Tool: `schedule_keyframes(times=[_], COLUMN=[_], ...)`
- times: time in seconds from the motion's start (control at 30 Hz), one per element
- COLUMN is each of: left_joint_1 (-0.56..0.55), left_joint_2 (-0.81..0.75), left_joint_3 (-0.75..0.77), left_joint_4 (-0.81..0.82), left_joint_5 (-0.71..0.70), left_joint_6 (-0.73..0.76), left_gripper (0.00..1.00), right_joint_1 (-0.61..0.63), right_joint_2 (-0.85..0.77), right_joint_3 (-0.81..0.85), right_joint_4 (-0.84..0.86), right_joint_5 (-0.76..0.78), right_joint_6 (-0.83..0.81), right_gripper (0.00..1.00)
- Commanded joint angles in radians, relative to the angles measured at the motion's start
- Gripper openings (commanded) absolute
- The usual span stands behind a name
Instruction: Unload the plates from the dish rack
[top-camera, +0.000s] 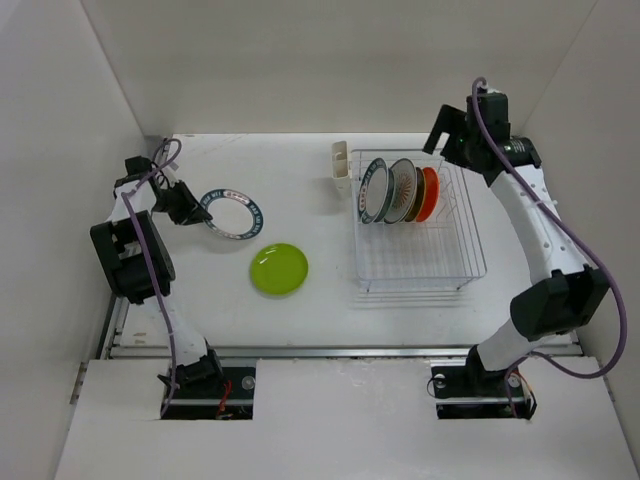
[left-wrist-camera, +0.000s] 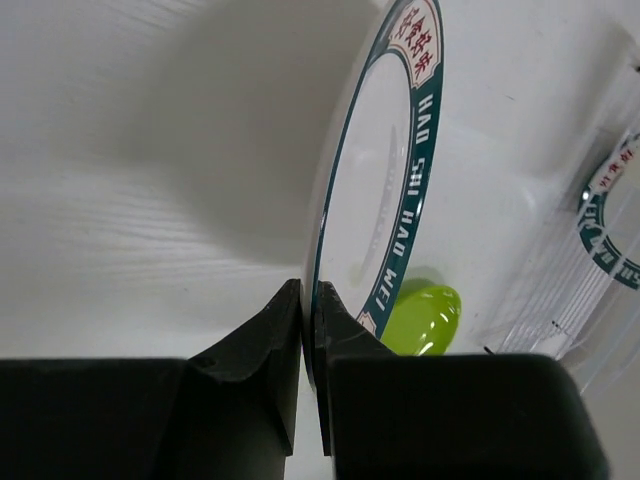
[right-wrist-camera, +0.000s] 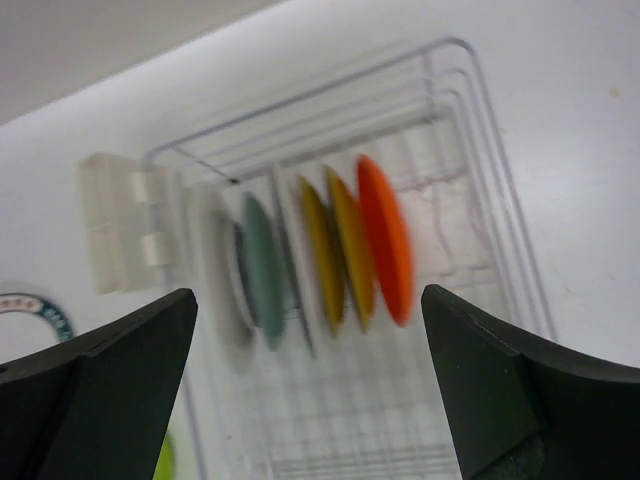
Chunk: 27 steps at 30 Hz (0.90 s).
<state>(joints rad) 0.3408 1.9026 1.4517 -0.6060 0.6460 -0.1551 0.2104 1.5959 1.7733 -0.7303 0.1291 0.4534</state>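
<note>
My right gripper will next move down to the orange plate below and put its open fingers on both sides of its upper rim (top-camera: 434, 190) (right-wrist-camera: 394, 255), where the empty slots beside it give room.
My left gripper (top-camera: 192, 206) (left-wrist-camera: 308, 295) is shut on the rim of a white plate with a dark teal lettered rim (top-camera: 233, 213) (left-wrist-camera: 385, 190), held low over the table's left side. The dish rack (top-camera: 440, 262) (right-wrist-camera: 480, 150) stands at the right with several plates upright in its slots: a teal-rimmed one (top-camera: 373, 190), a patterned one (top-camera: 403, 190), a teal-green one (right-wrist-camera: 262, 262), brown-yellow ones (right-wrist-camera: 345, 250) and an orange one (top-camera: 429, 194) (right-wrist-camera: 388, 240). My right gripper (top-camera: 452, 132) (right-wrist-camera: 308, 300) hangs open above the rack's far end, nothing between its fingers.
A lime-green plate (top-camera: 279, 269) (left-wrist-camera: 425, 318) lies flat on the table between the held plate and the rack. A cream cutlery cup (top-camera: 341, 165) (right-wrist-camera: 115, 225) sits on the rack's far left corner. White walls enclose the table on three sides.
</note>
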Motion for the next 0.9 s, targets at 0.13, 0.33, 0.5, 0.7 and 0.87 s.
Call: schedule_keyframes(times=[0.13, 0.33, 0.5, 0.7, 0.87], left_joint_1=[0.038, 0.038, 0.038, 0.038, 0.038], left_joint_2=[0.061, 0.113, 0.104, 0.009, -0.104], left_joint_3=[0.055, 0.055, 0.03, 0.001, -0.019], left_joint_4=[0.06, -0.005, -0.005, -0.028, -0.037], left_joint_5=[0.006, -0.023, -0.046, -0.09, -0.172], left_joint_6=[-0.006, 0.019, 0.019, 0.038, 0.049], left_gripper=[0.0, 0.27, 0.42, 0.63, 0.79], right_joint_1=[-0.057, -0.057, -0.057, -0.057, -0.057], right_joint_2=[0.009, 0.038, 0.102, 0.159, 0.211], right_joint_3=[-0.172, -0.235, -0.21, -0.192, -0.192], right_joint_4=[-0.045, 0.009, 0.009, 0.04, 0.077], right_joint_5=[0.081, 0.063, 0.115, 0.138, 0.126], right_joint_6=[0.004, -0.028, -0.028, -0.028, -0.028], right_gripper=[0.86, 0.62, 0.53, 0.52, 0.31])
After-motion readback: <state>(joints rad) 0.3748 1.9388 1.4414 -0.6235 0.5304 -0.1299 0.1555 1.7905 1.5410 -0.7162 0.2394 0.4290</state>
